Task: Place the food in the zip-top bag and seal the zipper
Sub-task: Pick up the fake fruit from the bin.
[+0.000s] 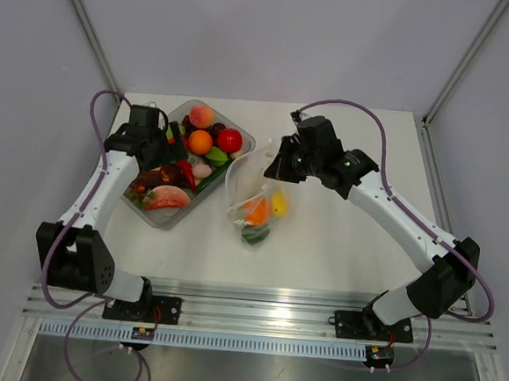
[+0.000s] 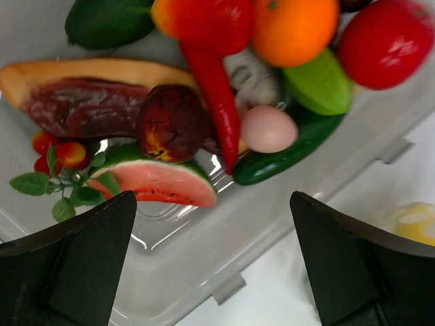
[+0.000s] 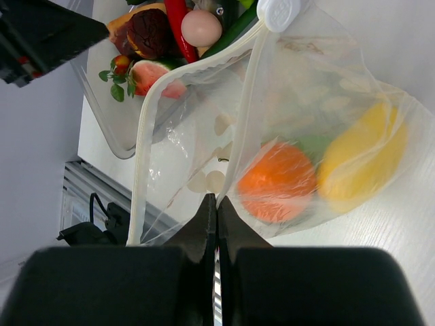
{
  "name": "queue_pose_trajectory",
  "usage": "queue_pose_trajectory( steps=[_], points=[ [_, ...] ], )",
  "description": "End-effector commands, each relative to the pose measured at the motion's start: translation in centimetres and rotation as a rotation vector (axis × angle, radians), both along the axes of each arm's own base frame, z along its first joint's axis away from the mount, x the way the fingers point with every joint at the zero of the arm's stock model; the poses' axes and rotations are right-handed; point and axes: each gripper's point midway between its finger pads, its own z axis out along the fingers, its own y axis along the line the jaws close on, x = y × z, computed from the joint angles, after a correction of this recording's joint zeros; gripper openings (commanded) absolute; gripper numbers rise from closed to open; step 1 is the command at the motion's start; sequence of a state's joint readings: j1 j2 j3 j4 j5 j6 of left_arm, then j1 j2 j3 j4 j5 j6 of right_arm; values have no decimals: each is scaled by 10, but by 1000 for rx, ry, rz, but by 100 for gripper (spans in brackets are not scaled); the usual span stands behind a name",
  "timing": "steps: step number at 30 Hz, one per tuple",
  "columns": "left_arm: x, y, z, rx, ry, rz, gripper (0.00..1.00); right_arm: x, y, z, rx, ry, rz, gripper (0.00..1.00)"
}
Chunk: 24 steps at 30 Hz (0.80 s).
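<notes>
The dark maroon wrinkled fruit (image 1: 170, 175) (image 2: 170, 123) is uncovered between the watermelon slice and the red chili. My left gripper will next go down over it and then close.
The zip-top bag (image 1: 253, 204) lies right of the clear tray (image 1: 239, 158) and holds an orange piece (image 3: 275, 180), a yellow piece (image 3: 363, 159) and a green piece (image 3: 312, 146). Its mouth gapes: the two zipper strips (image 3: 139, 156) stand apart, with a white slider (image 3: 279, 12) at the far end. My right gripper (image 3: 216, 200) is shut on one zipper strip and holds the mouth up; it also shows in the top view (image 1: 272, 168). My left gripper (image 2: 212, 204) is open and empty above the food in the tray's left part (image 2: 224, 272), and shows in the top view (image 1: 174, 153).
The tray holds more food: an orange (image 2: 293, 27), a red tomato (image 2: 387, 41), a red chili (image 2: 216, 95), a pink egg (image 2: 268, 129), a watermelon slice (image 2: 160, 187) and a peach (image 1: 201, 116). Purple cables loop over both arms. Walls stand left and right.
</notes>
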State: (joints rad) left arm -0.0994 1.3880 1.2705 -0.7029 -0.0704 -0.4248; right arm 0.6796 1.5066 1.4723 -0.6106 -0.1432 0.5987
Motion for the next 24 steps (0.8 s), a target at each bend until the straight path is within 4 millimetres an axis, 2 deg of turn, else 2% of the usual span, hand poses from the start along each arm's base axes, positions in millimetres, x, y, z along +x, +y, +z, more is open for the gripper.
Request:
queue_pose_trajectory(
  steps=[1,3,4,6,11,14,22,24],
  points=[
    [14,15,-19,36,7,22,99,3,7,17,37,-50,19,0],
    [19,20,-33,42,46,31,99,4,10,17,43,-49,28,0],
    [21,23,-46,51,82,39,99,5,11,15,40,-43,29,0],
    [27,32,-55,68,102,66,99,5,12,15,42,-42,31,0],
    [38,41,-83,75,164,87,98,5,12,14,41,-41,30,0],
    [45,37,-95,59,187,61,91,6,13,13,40,-39,33,0],
    [49,39,-104,62,184,81,79,7,17,9,41,-29,39,0],
    [51,39,-104,62,183,81,71,8,17,9,44,-27,35,0]
  ],
)
